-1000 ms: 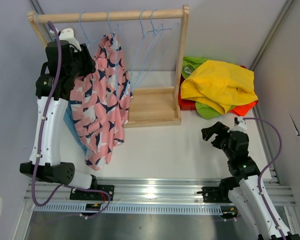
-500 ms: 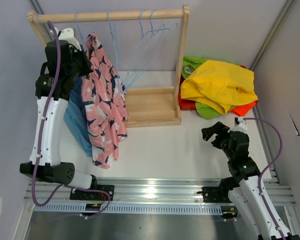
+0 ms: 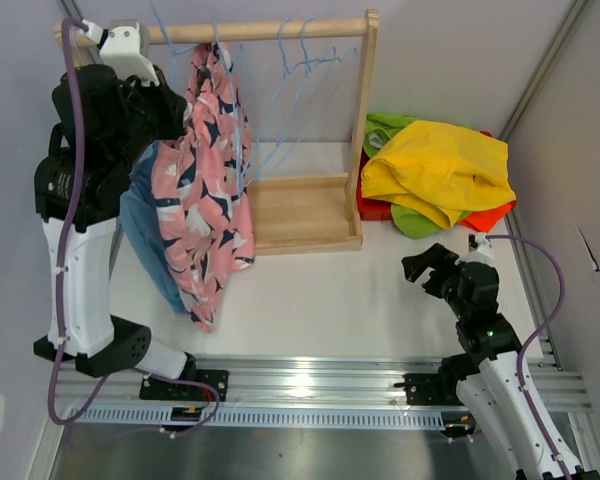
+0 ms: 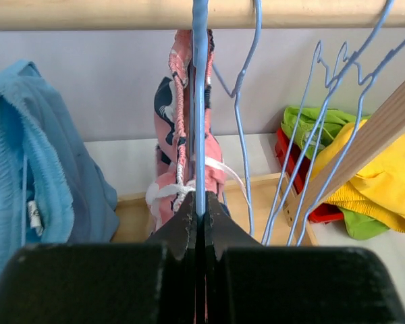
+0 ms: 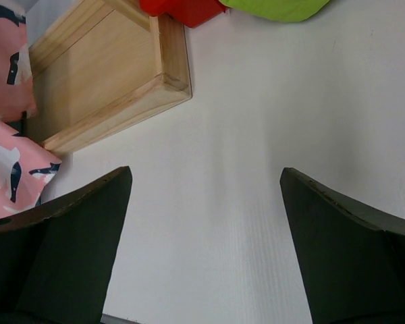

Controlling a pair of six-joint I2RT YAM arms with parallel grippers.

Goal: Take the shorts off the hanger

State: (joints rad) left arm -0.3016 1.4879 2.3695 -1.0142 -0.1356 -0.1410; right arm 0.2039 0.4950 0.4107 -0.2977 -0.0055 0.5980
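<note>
Next, the right gripper moves up and left in the top view onto the pink shorts' folded edge, since my left gripper holds only their hanger.
The pink shorts with dark navy print (image 3: 205, 190) hang from a blue wire hanger (image 4: 200, 101) at the left of the wooden rack's rod (image 3: 280, 30). My left gripper (image 3: 183, 112) is raised high and shut on that hanger's wire (image 4: 200, 206), with the pink shorts (image 4: 185, 142) just behind it. The light blue shorts (image 3: 145, 240) hang to the left, partly hidden by my left arm; they also show in the left wrist view (image 4: 34, 169). Yellow shorts (image 3: 435, 165) lie on top of lime green (image 3: 415, 222) and orange ones (image 3: 490, 215) right of the rack. My right gripper (image 3: 420, 268) is open and empty (image 5: 206, 175) above the table.
Several empty blue hangers (image 3: 300, 70) hang on the rod toward the right post (image 3: 365, 120). The rack's wooden base (image 3: 300, 215) sits mid-table; its corner shows in the right wrist view (image 5: 121, 88). A metal rail (image 3: 300, 385) runs along the near edge.
My left arm has risen and lifted the hanger with the pink shorts. The right arm has not moved.
</note>
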